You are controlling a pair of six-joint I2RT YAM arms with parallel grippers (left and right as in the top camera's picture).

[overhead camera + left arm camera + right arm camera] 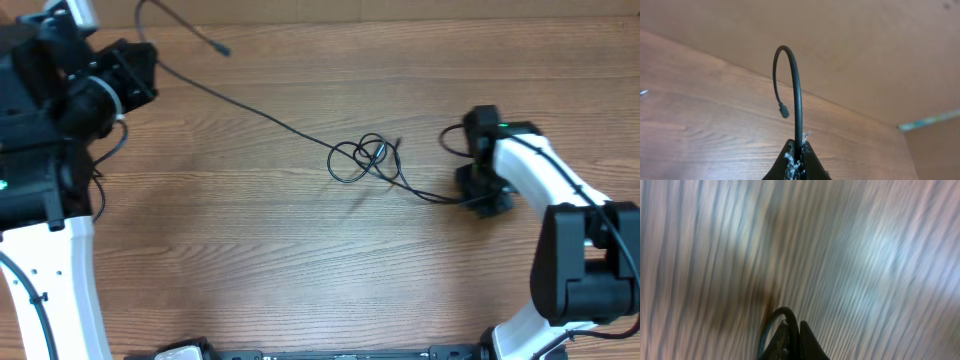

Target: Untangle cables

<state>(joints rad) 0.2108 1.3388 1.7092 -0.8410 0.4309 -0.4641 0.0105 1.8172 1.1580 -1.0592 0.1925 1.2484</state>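
Next, my left gripper goes down and to its right in the overhead view onto the bare tabletop by the knot (305, 174), slackens the taut cable and lets go.
The cables (250, 105) are thin black cords stretched across the wooden table, with a knot of loops (365, 160) in the middle. At the upper left my left gripper (142, 62) is shut on one cable near its end. In the left wrist view that cable (797, 95) rises from the left gripper (800, 149) and arches over to a small plug (784, 111). The same plug (222, 48) shows in the overhead view. My right gripper (478, 197) is low at the table, shut on another cable, away from its ends (785, 312), right of the knot. The right wrist view is motion-blurred.
A wooden wall (865, 45) stands behind the table. The right arm's white link (535, 165) reaches in from the lower right. The left arm's black body (45, 90) fills the upper left corner. Dark fixtures (180, 352) lie along the front edge.
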